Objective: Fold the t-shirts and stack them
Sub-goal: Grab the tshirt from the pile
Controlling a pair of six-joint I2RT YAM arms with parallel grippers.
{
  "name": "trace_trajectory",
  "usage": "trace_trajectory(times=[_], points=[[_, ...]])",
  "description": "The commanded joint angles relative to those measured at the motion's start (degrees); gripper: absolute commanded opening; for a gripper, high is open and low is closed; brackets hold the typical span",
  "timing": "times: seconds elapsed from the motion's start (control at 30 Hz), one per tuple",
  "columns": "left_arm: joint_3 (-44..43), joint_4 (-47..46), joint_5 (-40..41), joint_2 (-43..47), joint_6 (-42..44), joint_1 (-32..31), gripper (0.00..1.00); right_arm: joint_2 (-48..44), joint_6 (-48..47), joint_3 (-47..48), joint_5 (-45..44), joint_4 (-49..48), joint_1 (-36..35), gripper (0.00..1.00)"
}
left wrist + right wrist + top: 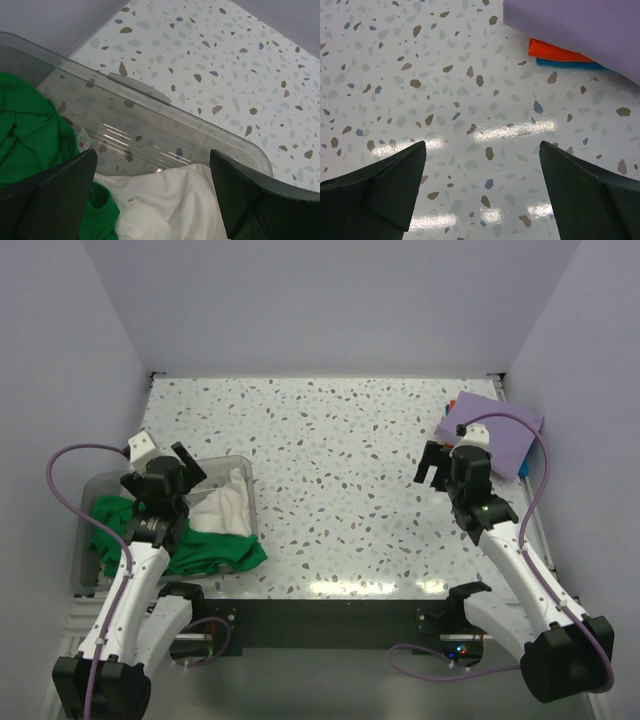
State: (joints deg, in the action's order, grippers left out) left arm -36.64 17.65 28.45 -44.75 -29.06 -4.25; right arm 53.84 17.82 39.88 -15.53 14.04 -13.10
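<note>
Next, my left gripper lowers into the bin, then shifts onto the green t-shirt's hem (105, 205), since that hem juts over the white t-shirt.
A crumpled bright green t-shirt (205, 552) and a white t-shirt (222, 508) lie in the clear plastic bin (246, 468) at the near left; the green one spills over its front edge. My left gripper (182, 468) is open above the bin, over the white t-shirt (170, 205), with the green t-shirt (27, 127) to its left. A folded lavender-purple t-shirt (505, 425) tops a stack at the far right, over orange (555, 51) and blue (567, 64) layers. My right gripper (436, 462) is open and empty above bare table, left of the purple t-shirt (580, 30).
The speckled table (340, 460) is walled on three sides. The bin's far wall (150, 120) stands in front of the left fingers. The stack sits against the right wall.
</note>
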Motion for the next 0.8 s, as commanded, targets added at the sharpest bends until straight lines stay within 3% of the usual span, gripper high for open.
trace_trajectory(times=[0.0,0.2,0.5,0.77], points=[[-0.1,3.9,6.2,0.9,-3.9,0.0,1.00,-1.0,-0.5,-0.2,-0.9,-3.2,0.0,0.99],[-1.8,11.8,11.4,-0.9,-10.0,0.0,1.00,-1.2,-1.0,-0.3,-0.9,-3.0,0.0,0.99],[-5.3,29.9,16.9,-15.7,-29.6,0.0,1.00,-0.6,2.1,-0.7,0.9,-4.1,0.1,0.99],[-1.8,26.4,13.7,-16.1,-32.2,0.6,1.00,-2.0,2.4,-1.9,0.8,-3.4,0.1,0.99]])
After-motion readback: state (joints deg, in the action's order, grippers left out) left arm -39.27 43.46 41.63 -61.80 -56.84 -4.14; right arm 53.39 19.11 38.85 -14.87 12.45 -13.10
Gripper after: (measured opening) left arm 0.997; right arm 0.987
